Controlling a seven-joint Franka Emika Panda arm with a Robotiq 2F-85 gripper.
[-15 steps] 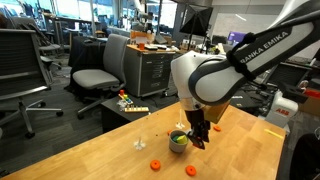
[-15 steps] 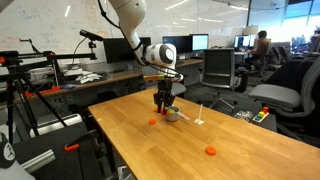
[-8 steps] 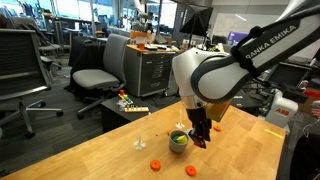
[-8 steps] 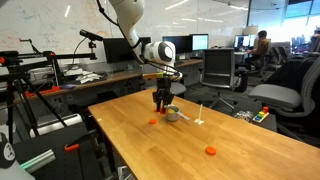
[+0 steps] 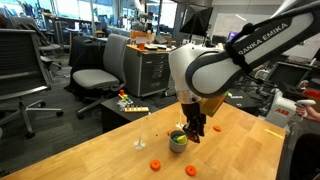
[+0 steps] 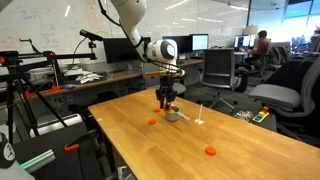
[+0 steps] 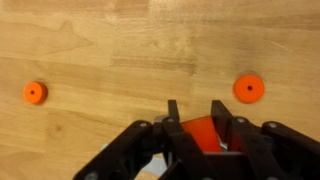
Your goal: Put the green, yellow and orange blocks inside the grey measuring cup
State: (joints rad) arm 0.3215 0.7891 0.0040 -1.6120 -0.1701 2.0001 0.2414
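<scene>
I should shift my gripper outward across the cup's rim before I release the orange block inside, because the block still hangs beside the grey measuring cup's opening (image 5: pixel 178 136).
My gripper (image 7: pixel 195 108) is shut on the orange block (image 7: pixel 196 136), which shows between the two fingers in the wrist view. In both exterior views the gripper (image 5: pixel 194 131) (image 6: pixel 167 100) hangs just above the grey measuring cup (image 5: pixel 178 143) (image 6: pixel 172 115), close to its rim. The green (image 5: pixel 177 136) block shows inside the cup. Bits of grey under the jaws in the wrist view may be the cup. I see the yellow block inside the cup.
Orange discs lie on the wooden table (image 5: pixel 100 150): two seen in the wrist view (image 7: pixel 35 92) (image 7: pixel 248 88), and two others (image 6: pixel 210 151). A small clear-white object (image 6: pixel 199 119) stands by the cup. Office chairs and desks surround the table.
The gripper with the orange block has shifted a little sideways toward the cup. Nothing else has moved.
</scene>
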